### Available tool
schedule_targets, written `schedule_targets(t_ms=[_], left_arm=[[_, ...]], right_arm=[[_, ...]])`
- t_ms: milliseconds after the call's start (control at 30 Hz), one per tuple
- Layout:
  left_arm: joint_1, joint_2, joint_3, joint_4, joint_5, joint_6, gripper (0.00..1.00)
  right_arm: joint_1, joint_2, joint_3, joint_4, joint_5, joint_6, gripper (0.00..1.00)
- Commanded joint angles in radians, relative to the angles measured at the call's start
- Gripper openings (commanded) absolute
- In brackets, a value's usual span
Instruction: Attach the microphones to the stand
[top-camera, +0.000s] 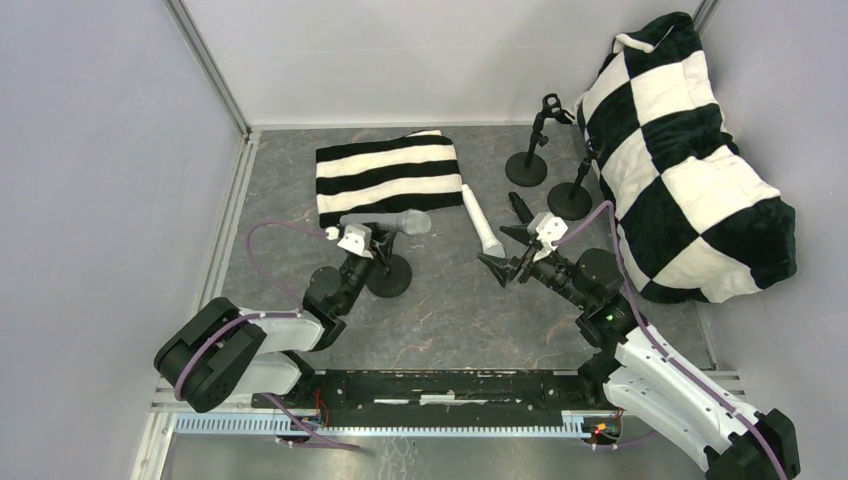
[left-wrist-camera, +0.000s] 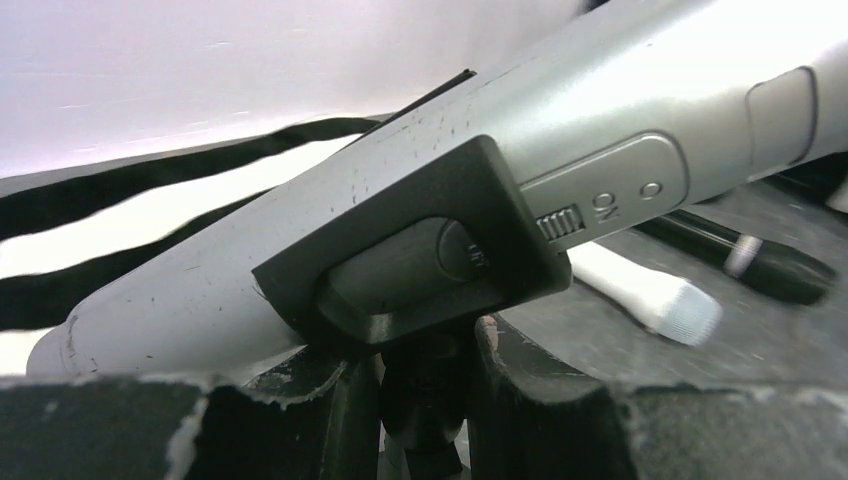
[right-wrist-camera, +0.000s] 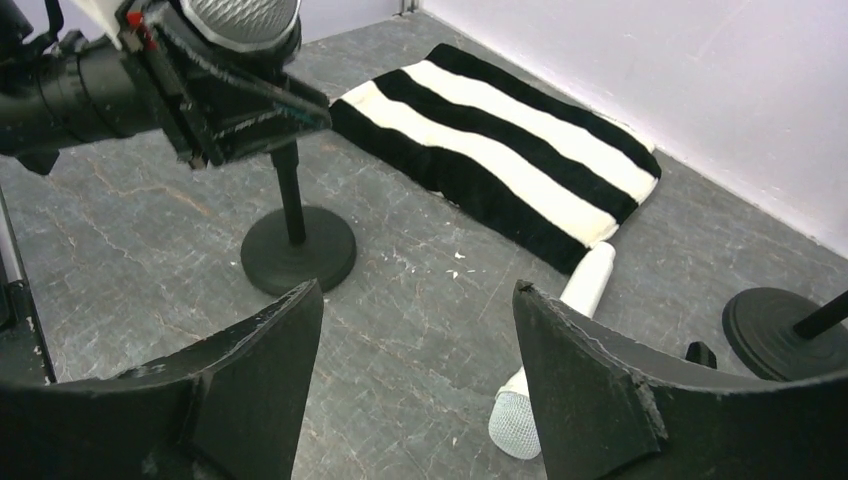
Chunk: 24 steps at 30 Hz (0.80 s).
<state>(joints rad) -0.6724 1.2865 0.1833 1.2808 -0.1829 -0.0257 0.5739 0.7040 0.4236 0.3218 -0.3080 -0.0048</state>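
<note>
The stand, with the silver-grey microphone in its clip, will go outward and to the left in the top view next. My left gripper will take it onto the floor beside the towel.
The silver-grey microphone sits in the black clip of a round-based stand. My left gripper is shut on the stand's post just under the clip, with a finger on each side. The white microphone lies on the floor, its mesh head just beyond my right finger. My right gripper is open and empty above the floor. The black microphone with its pale ring lies beside the white one.
Two more empty stands stand at the back right. A black-and-white striped towel lies at the back centre. A large checkered cushion fills the right side. Grey walls close in the floor.
</note>
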Motion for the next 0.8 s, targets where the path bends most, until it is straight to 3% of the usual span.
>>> schedule_targets(t_ms=[0,300,767], left_arm=[[0.099,-0.02,0.013,0.118,-0.137,0.08,0.02],[0.35,0.042,0.088,0.164,-0.132,0.079,0.02],[0.709,0.209,0.26,0.182,0.002,0.069,0.02]], right_arm=[[-0.001,-0.012,-0.017,0.027,0.015,-0.008,0.77],[0.0,-0.026,-0.028,0.016,0.02,-0.034,0.77],[0.0,-0.015,-0.02,0.01,0.041,-0.08,0.76]])
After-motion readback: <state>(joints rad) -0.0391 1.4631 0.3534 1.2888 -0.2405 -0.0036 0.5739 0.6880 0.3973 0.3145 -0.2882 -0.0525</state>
